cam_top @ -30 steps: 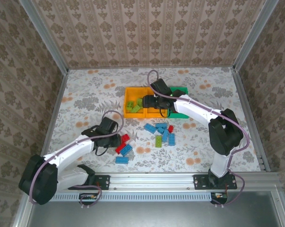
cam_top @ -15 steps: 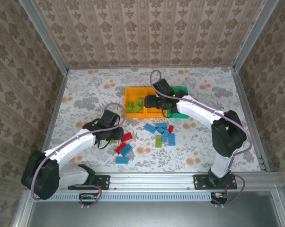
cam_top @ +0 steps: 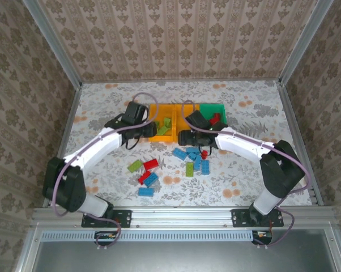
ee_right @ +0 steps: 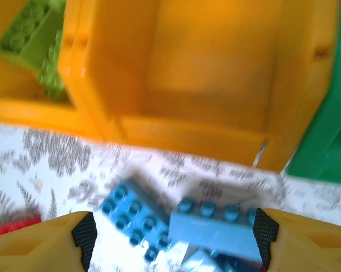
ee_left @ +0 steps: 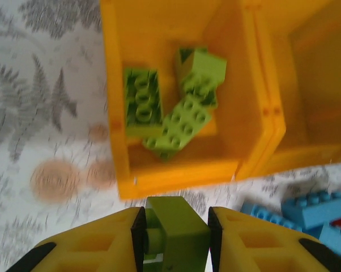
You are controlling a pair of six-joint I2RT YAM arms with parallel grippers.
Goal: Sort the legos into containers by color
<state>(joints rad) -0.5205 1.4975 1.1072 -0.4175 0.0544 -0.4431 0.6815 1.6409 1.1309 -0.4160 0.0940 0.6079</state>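
Note:
Next, the right gripper draws back toward the base and moves down onto a loose green lego (cam_top: 190, 169) below, since the lego is still outside the containers.
My left gripper (ee_left: 173, 218) is shut on a light green lego (ee_left: 179, 226), just short of the near wall of the left orange container (ee_left: 176, 175). Three green legos (ee_left: 179, 127) lie inside that container. My right gripper (ee_right: 173, 229) hangs open over two blue legos (ee_right: 133, 218) on the table, just in front of the middle orange container (ee_right: 210, 73), whose visible inside is bare. The green container (cam_top: 216, 109) holds a red lego (cam_top: 216, 118). From above, the left gripper (cam_top: 148, 129) is beside the left orange container (cam_top: 154, 107) and the right gripper (cam_top: 182, 137) is near the blue pile (cam_top: 191, 154).
Loose legos lie on the flowered table: a green one (cam_top: 135, 165), red ones (cam_top: 150, 164), blue ones (cam_top: 146, 191), another green (cam_top: 189, 169) and a small red (cam_top: 204, 153). Metal rails and patterned walls bound the table.
My left arm has swung from the loose legos at the front left up to the left orange container, holding a green lego. My right gripper has come from over the containers toward the blue pile.

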